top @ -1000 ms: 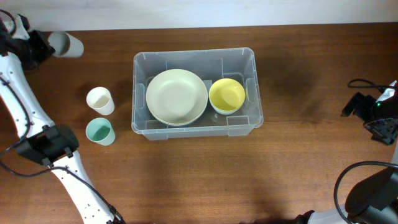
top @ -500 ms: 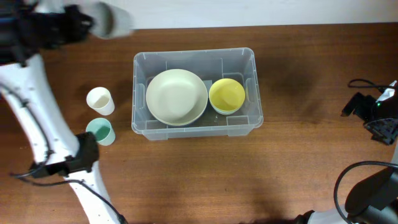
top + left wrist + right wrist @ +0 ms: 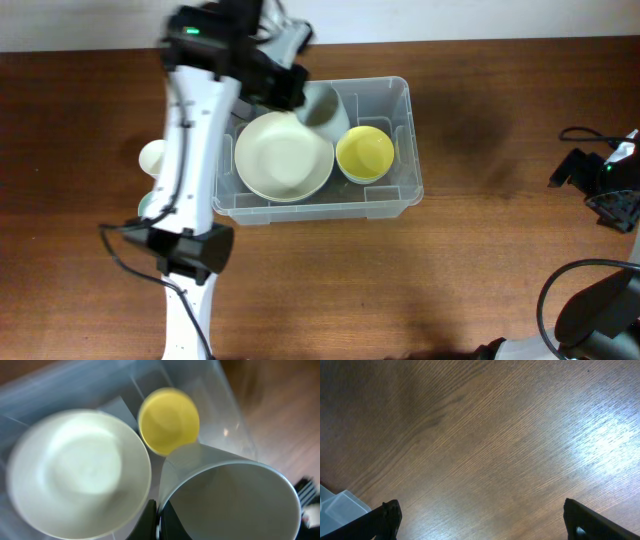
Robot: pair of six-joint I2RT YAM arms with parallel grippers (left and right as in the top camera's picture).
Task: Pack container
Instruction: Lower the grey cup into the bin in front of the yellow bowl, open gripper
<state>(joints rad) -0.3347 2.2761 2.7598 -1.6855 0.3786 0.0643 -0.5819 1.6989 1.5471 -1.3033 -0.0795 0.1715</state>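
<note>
The grey cup should go beside both bowls (image 3: 338,195) (image 3: 160,476), because a gap lies open there, so my left gripper should next move back toward the container's near side and then lower it.
The clear plastic container (image 3: 412,188) stands mid-table and holds a wide cream bowl (image 3: 284,155) and a small yellow bowl (image 3: 364,153). My left gripper (image 3: 298,93) hovers over its back half, shut on the rim of a grey cup (image 3: 322,108). In the left wrist view the fingers (image 3: 150,522) pinch that cup's wall (image 3: 230,500), with the cream bowl (image 3: 75,470), the yellow bowl (image 3: 167,420) and the container wall (image 3: 222,400) blurred below. My right gripper (image 3: 603,188) rests open at the far right edge; the right wrist view has the gripper (image 3: 482,521) over bare wood.
A white cup (image 3: 150,157) stands left of the container, half hidden by my left arm. A sliver of a teal cup (image 3: 142,204) shows below it. A container corner (image 3: 340,505) appears at the lower left of the right wrist view.
My left arm has swung from the table's back left corner rightward to above the container, carrying the grey cup. The right arm has not moved.
</note>
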